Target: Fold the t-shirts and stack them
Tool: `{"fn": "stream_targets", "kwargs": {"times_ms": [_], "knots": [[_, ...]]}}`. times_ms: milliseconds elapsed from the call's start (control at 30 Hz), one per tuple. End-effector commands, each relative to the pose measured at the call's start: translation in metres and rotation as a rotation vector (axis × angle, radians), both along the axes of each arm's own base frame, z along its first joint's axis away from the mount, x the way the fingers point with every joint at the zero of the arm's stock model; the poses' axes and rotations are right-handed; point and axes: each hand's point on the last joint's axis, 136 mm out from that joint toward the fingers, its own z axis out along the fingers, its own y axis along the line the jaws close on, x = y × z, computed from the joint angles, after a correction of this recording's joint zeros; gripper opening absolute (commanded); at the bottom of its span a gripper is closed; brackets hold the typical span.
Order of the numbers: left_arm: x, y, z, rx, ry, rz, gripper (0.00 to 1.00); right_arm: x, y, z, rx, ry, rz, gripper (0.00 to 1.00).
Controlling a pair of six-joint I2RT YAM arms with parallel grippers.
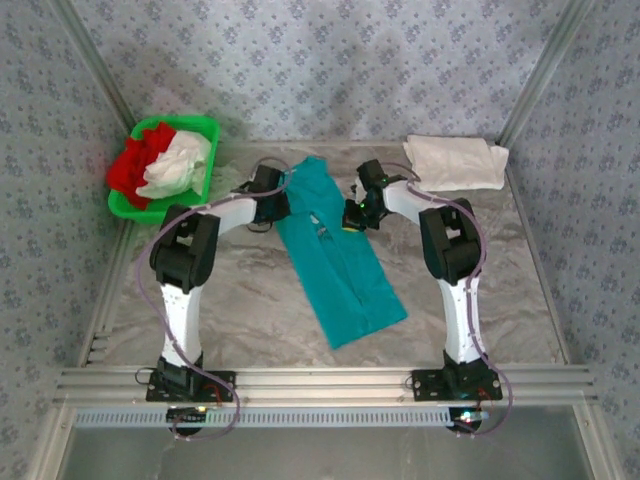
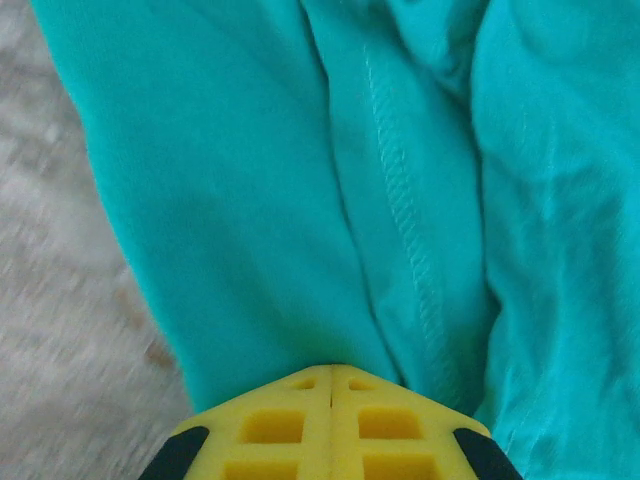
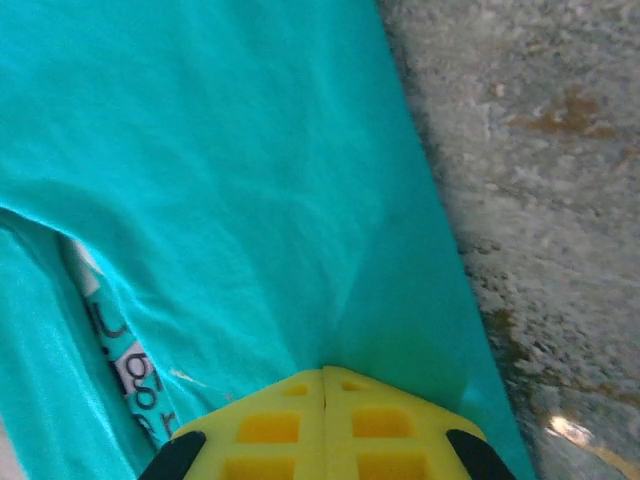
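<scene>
My right gripper is going to slide outward and slightly toward the folded white t-shirt [image 1: 455, 162] next, pull the teal t-shirt's pinched edge along and then release it, because the teal t-shirt lies at a slant.
A teal t-shirt [image 1: 340, 265] lies as a long folded strip running diagonally across the middle of the table. My left gripper [image 1: 282, 200] is at the shirt's upper left edge. Its yellow fingers [image 2: 270, 425] are pressed together, with teal cloth [image 2: 260, 200] pinched at the tips. My right gripper [image 1: 351, 216] is at the upper right edge. Its fingers [image 3: 380, 425] are shut on the teal cloth [image 3: 220, 150], whose creases run into the tips, and a printed label [image 3: 130, 375] shows in a fold. A folded white t-shirt [image 1: 455, 162] rests at the back right.
A green basket [image 1: 205, 128] at the back left holds a crumpled red shirt [image 1: 135, 160] and a white shirt [image 1: 178, 165]. Marbled tabletop [image 1: 230, 300] is bare on both sides of the teal shirt. Metal rails [image 1: 320, 382] line the near edge.
</scene>
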Motion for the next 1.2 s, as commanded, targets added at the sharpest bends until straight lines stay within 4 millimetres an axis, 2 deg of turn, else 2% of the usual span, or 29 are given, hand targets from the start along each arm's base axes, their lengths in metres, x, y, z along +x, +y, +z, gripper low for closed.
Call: {"fn": "stream_targets", "kwargs": {"times_ms": [0, 133, 267, 367, 533, 667, 800, 833, 933, 967, 1067, 1167], "knots": [[0.009, -0.005, -0.014, 0.001, 0.041, -0.001, 0.0, -0.011, -0.017, -0.015, -0.013, 0.043, -0.081, 0.0], [0.035, -0.031, -0.018, -0.038, 0.042, -0.084, 0.0, -0.013, -0.035, -0.023, 0.004, 0.033, -0.199, 0.0], [0.058, -0.055, -0.021, -0.068, 0.044, -0.154, 0.0, -0.008, -0.034, -0.034, 0.017, 0.073, -0.228, 0.0], [0.077, -0.069, -0.013, -0.088, 0.033, -0.189, 0.0, 0.002, -0.036, -0.035, 0.015, 0.055, -0.26, 0.0], [0.099, -0.069, -0.009, -0.104, 0.008, -0.166, 0.0, 0.029, -0.043, -0.032, 0.008, 0.034, -0.302, 0.0], [0.119, -0.062, 0.002, -0.137, -0.033, -0.133, 0.0, 0.049, -0.052, -0.028, -0.012, 0.011, -0.314, 0.0], [0.131, -0.057, 0.015, -0.13, -0.059, -0.128, 0.0, 0.06, -0.058, -0.028, -0.018, 0.008, -0.324, 0.0], [0.133, -0.052, 0.021, -0.111, -0.072, -0.122, 0.0, 0.062, -0.058, -0.027, -0.016, 0.007, -0.325, 0.0], [0.138, -0.034, 0.048, -0.064, -0.113, -0.104, 0.21, 0.063, -0.057, -0.019, -0.008, -0.002, -0.33, 0.0], [0.139, -0.027, 0.061, -0.048, -0.131, -0.1, 0.24, 0.062, -0.056, -0.016, -0.011, -0.007, -0.329, 0.0], [0.135, -0.015, 0.111, -0.003, -0.197, -0.11, 0.35, 0.06, -0.051, 0.0, 0.023, -0.016, -0.331, 0.0], [0.118, -0.007, 0.165, 0.018, -0.266, -0.121, 0.36, 0.061, -0.044, 0.031, 0.067, -0.054, -0.319, 0.0]]}}
